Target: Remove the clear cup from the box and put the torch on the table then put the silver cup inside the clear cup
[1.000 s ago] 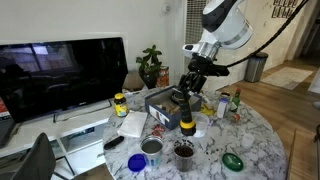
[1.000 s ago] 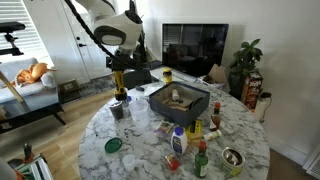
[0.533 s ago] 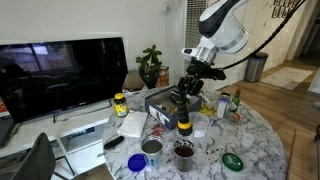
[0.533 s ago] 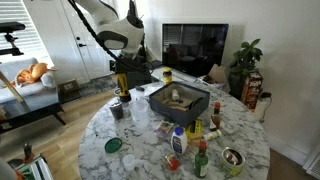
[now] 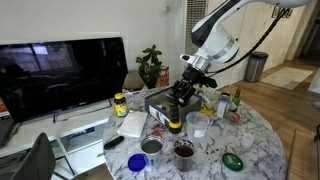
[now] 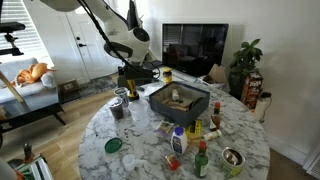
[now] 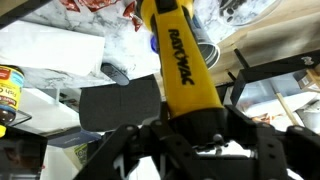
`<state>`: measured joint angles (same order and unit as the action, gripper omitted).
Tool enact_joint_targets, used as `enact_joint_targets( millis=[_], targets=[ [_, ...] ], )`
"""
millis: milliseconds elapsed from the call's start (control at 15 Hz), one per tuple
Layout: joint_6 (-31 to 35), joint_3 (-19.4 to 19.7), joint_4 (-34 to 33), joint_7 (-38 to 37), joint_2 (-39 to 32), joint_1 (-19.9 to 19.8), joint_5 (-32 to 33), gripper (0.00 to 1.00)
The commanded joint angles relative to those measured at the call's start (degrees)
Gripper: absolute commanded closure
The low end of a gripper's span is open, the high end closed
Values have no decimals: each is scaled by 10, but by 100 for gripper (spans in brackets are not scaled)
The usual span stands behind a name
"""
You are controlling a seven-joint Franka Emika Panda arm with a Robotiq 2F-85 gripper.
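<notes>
The torch's end still hangs above the table, so the robot's gripper will next lower the torch toward the marble spot beside the clear cup and release it there.
My gripper is shut on the torch, which here has a yellow body marked RAYOVAC and a black end. In an exterior view the gripper holds the torch upright just above the marble table, beside the dark box. The box holds some small items. The silver cup stands on the table near the front, next to a dark brown cup. The clear cup stands on the table outside the box, near the torch.
A large TV on a low white stand is behind the table. Small bottles crowd the table's middle. A green lid and a blue item lie near the edge. A plant stands behind the box.
The gripper has carried the torch sideways toward the box, and the arm has swung over with it. The cups and box have not moved.
</notes>
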<state>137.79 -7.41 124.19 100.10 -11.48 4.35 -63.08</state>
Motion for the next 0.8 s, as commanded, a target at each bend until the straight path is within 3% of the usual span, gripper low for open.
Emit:
enact_joint_targets(
  millis=[0,467,533,600,733],
  targets=[
    [-18,-3,-15,51,-44,-9,-44,67],
    [-16,-3,-15,96,-107,-18,-68,67],
    [-15,-2,-14,97,-106,-19,-71,17],
    [-19,0,-13,99,-104,-20,-73,16],
    [-16,3,-8,87,-86,-18,-67,3]
  ],
)
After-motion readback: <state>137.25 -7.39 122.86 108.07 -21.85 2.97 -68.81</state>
